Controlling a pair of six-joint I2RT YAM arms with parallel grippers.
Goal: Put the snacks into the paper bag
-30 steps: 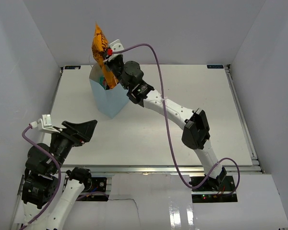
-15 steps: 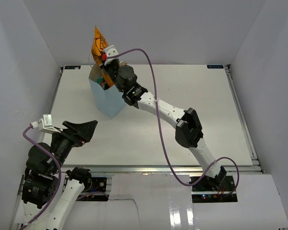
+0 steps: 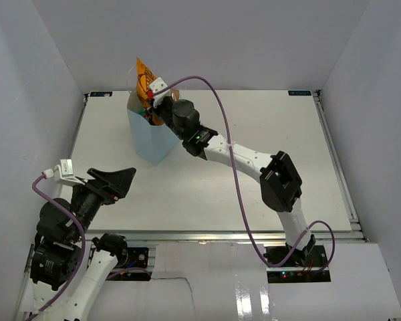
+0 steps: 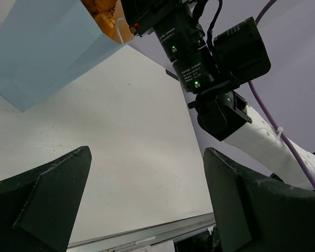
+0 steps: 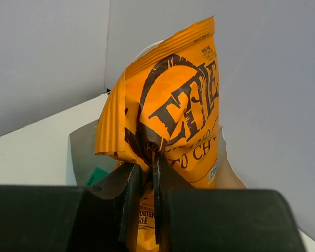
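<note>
The paper bag's opening is below my right gripper, so my right gripper needs to lower the crisp bag (image 5: 168, 105) and let go of it deeper inside.
The pale blue paper bag (image 3: 147, 137) stands upright at the back left of the table; it also shows in the left wrist view (image 4: 42, 47). My right gripper (image 5: 145, 165) is shut on the large orange crisp bag (image 5: 168, 105), pinching a fold of it over the bag's open mouth. The crisp bag's lower part is inside the paper bag, its top sticks out above the rim (image 3: 143, 75). A small teal bag (image 5: 97, 175) shows inside the paper bag. My left gripper (image 4: 147, 210) is open and empty, held above the table at the front left (image 3: 110, 182). The other snacks are hidden.
White walls enclose the table on the left, back and right. The right arm (image 3: 254, 160) stretches diagonally across the table's middle, with its purple cable (image 3: 220, 100) looping above. A metal rail (image 3: 220, 235) runs along the table's front edge.
My right gripper has moved down with the orange crisp bag, so less of it sticks out above the paper bag's rim. The left arm has not moved.
</note>
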